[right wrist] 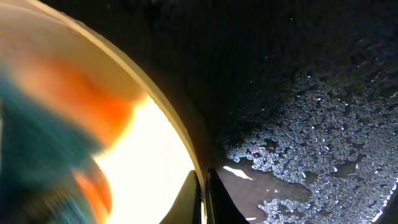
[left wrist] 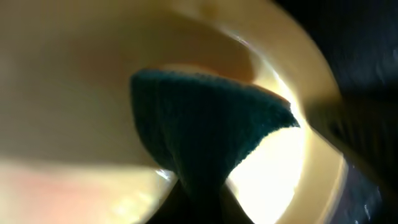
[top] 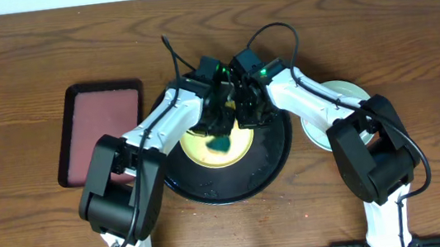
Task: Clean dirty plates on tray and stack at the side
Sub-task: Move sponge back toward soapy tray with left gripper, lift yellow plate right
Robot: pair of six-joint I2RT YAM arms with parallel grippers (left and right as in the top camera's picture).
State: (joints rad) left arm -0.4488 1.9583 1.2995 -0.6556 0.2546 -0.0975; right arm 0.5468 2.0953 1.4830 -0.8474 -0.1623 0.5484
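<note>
Next, my right gripper lifts the plate, carries it to the right in the overhead view to the pale blue-green plate stack [top: 341, 93], lowers and releases it.
A pale yellow plate [top: 235, 145] lies in the round black tray [top: 277, 154] at the table's middle. My left gripper [top: 222, 127] is shut on a sponge with a dark teal scouring side [top: 222, 145] and presses it on the plate; the sponge [left wrist: 211, 127] fills the middle of the left wrist view over the plate [left wrist: 74, 81]. My right gripper [top: 248, 116] is shut on the plate's rim [right wrist: 202, 186], one finger inside and one outside. The red-orange body of the sponge [right wrist: 93, 106] shows on the plate in the right wrist view. A pale blue-green plate stack [top: 341, 93] sits right of the tray, partly hidden by my right arm.
A dark red rectangular tray [top: 104, 124] lies left of the black tray. The black tray's floor is wet with droplets [right wrist: 323, 124]. Both arms cross over the black tray's far side.
</note>
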